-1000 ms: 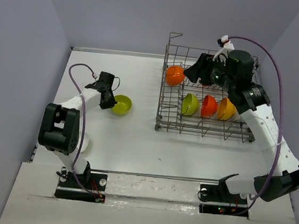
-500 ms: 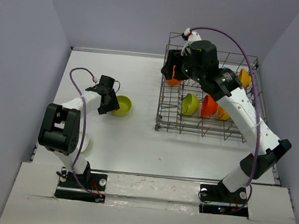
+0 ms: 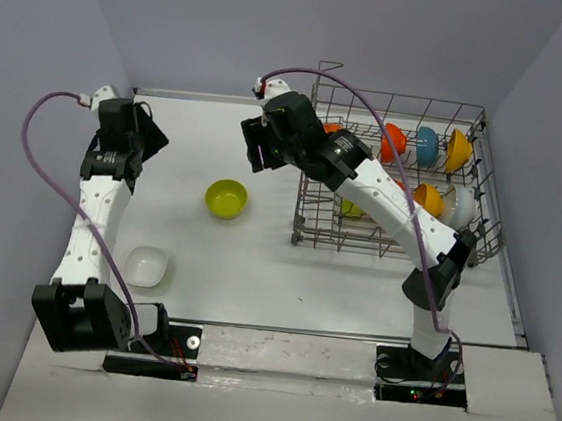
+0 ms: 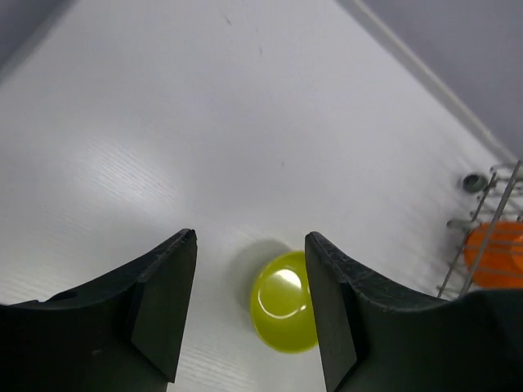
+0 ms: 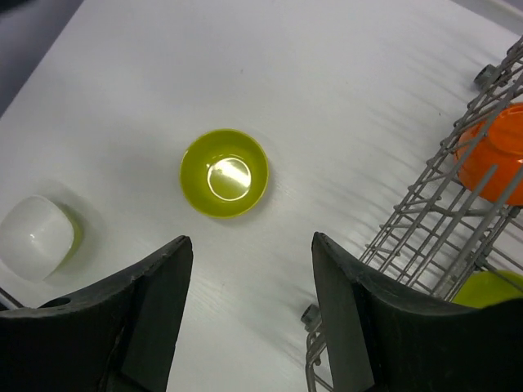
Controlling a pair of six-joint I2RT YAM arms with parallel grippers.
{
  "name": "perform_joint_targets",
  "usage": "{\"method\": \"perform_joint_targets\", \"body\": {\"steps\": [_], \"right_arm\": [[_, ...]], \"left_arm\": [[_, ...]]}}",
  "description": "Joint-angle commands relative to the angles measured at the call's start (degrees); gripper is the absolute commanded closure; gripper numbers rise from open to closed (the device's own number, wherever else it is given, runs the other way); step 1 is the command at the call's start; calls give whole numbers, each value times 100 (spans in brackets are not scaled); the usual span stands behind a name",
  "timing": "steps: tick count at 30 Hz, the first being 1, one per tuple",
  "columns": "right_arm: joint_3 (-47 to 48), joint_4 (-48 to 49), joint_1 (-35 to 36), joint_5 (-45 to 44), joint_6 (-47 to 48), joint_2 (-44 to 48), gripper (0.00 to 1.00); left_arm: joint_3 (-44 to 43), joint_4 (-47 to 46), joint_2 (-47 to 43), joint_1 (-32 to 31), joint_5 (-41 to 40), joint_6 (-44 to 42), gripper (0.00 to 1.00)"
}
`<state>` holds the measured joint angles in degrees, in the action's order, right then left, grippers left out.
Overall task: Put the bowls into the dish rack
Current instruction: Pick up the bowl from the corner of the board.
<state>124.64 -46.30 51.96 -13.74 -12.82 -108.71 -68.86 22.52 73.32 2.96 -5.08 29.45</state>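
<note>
The right gripper lowers, to the left in the top view, onto the lime bowl's rim side facing the white bowl next, since the lime bowl's rim stands clear.
A lime green bowl (image 3: pixel 226 198) sits upright on the white table, alone, with no gripper touching it. My left gripper (image 3: pixel 149 137) hangs open and empty at the far left, high above the table; its wrist view shows the lime bowl (image 4: pixel 284 313) well below its open gripper (image 4: pixel 252 241). My right gripper (image 3: pixel 255 149) is open and empty left of the dish rack (image 3: pixel 306 198), looking down on the lime bowl (image 5: pixel 225 172). A white squarish bowl (image 3: pixel 145 266) lies near the front left. Several bowls stand in the rack, among them red-orange (image 3: pixel 394 140), blue (image 3: pixel 427 145) and orange-yellow (image 3: pixel 457 149).
The rack's tall wire side (image 5: pixel 433 216) stands just right of my right gripper (image 5: pixel 251 241), with an orange bowl (image 5: pixel 490 159) and a green one (image 5: pixel 489 287) behind it. The white bowl (image 5: pixel 37 237) shows at the lower left. Grey walls close in the table.
My left gripper opened, let go of the lime bowl and drew back up to the far left. My right arm swung left out of the rack to over the table.
</note>
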Motion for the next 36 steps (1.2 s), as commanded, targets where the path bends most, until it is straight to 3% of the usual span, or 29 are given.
{"method": "perform_joint_targets", "body": {"steps": [1,8,17,36], "right_arm": [[543,-1,392,-515,376,-587,34],[624,604,666,-709,772,-1662,35],[667,1203,841,-296,877,-2566,37],[851,1396,1009,-243,825,-3350,38]], "left_arm": [[-84,-167,-659,493,60,34,35],[-48,-398,-1170,653,236,140,35],[-365,-240,-1364,662,473,-27,34],[-339,-240,-1408,662,710,-80,35]]}}
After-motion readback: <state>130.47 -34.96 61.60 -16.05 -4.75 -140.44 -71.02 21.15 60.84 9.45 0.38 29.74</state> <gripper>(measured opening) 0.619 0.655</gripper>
